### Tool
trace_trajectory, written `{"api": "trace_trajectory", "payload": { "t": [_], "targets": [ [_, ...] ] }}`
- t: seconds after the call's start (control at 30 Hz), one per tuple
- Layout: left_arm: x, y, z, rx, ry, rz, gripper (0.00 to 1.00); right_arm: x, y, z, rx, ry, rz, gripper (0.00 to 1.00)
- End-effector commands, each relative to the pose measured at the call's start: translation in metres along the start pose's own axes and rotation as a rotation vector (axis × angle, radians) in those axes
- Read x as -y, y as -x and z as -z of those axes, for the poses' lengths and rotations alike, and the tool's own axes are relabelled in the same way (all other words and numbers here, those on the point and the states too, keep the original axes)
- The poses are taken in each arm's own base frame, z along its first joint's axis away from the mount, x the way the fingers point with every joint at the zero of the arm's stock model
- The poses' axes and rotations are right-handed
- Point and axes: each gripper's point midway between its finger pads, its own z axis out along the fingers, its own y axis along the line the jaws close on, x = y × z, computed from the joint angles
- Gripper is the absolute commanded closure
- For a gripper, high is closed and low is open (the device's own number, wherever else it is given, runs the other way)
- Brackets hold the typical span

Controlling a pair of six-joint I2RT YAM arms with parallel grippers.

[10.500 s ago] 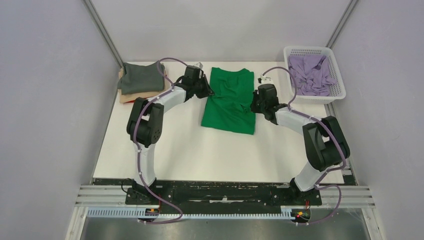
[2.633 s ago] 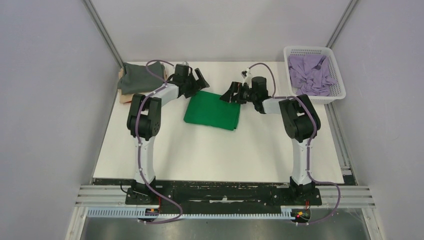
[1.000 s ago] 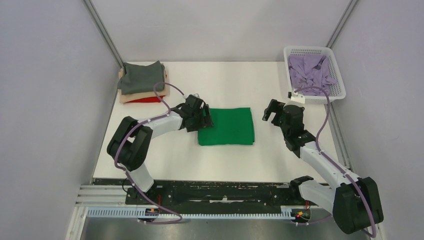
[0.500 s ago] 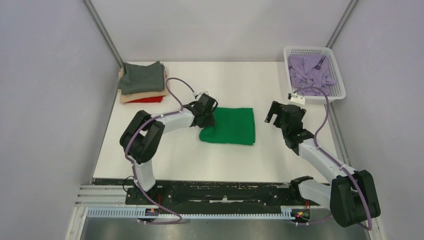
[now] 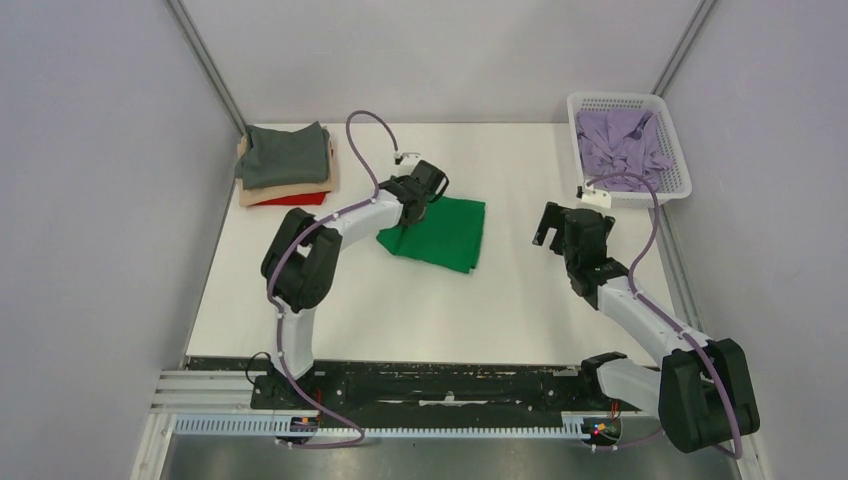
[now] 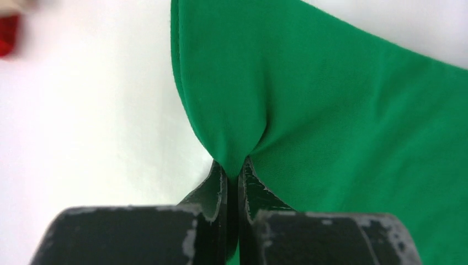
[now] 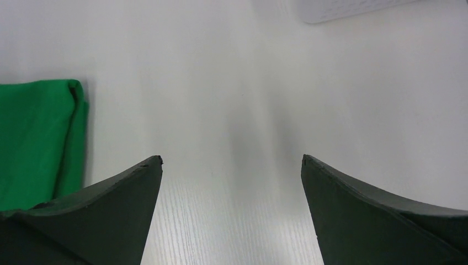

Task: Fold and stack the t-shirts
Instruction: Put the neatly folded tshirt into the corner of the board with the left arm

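My left gripper needs to lift the green t-shirt (image 5: 445, 233) next, since it is folded, and carry it outward to the stack. It should go down there and release it on the dark grey t-shirt (image 5: 284, 156).
The folded bright green t-shirt (image 5: 445, 233) lies tilted near the table's middle, its left edge lifted. My left gripper (image 5: 418, 205) is shut on that edge; in the left wrist view the green cloth (image 6: 309, 110) bunches into a fold pinched between the closed fingers (image 6: 232, 175). A stack of folded t-shirts sits at the back left: dark grey (image 5: 285, 155) on top, tan (image 5: 290, 189) below, red (image 5: 292, 200) at the bottom. A lavender t-shirt (image 5: 622, 147) lies crumpled in the basket. My right gripper (image 5: 548, 226) stands open over bare table, right of the green shirt (image 7: 38, 141).
A white mesh basket (image 5: 672, 140) stands at the back right corner. Grey walls enclose the table on three sides. The black rail with the arm bases (image 5: 450, 385) runs along the near edge. Bare white tabletop (image 7: 248, 110) lies under the right gripper.
My left gripper closed on the green shirt's left edge and pulled it up and toward the back, turning the shirt askew. The right arm has moved away to the right and is now open.
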Motion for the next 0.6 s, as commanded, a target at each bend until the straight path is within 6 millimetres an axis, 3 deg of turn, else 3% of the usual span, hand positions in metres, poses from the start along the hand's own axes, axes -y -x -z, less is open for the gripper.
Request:
{"api": "trace_trajectory", "payload": {
  "t": [0.0,0.4,0.57],
  "targets": [
    [-0.054,0.083,0.001,0.218,0.226,-0.107,0.98,0.006,0.010,-0.003,0.042,-0.026,0.011,0.02],
    [-0.144,0.185,0.000,0.395,0.353,-0.191,0.98,0.015,0.006,-0.007,0.030,-0.069,0.032,0.02],
    [-0.172,0.212,0.003,0.408,0.393,-0.208,0.98,0.016,-0.002,-0.015,-0.008,-0.089,0.045,0.02]
  ]
}}
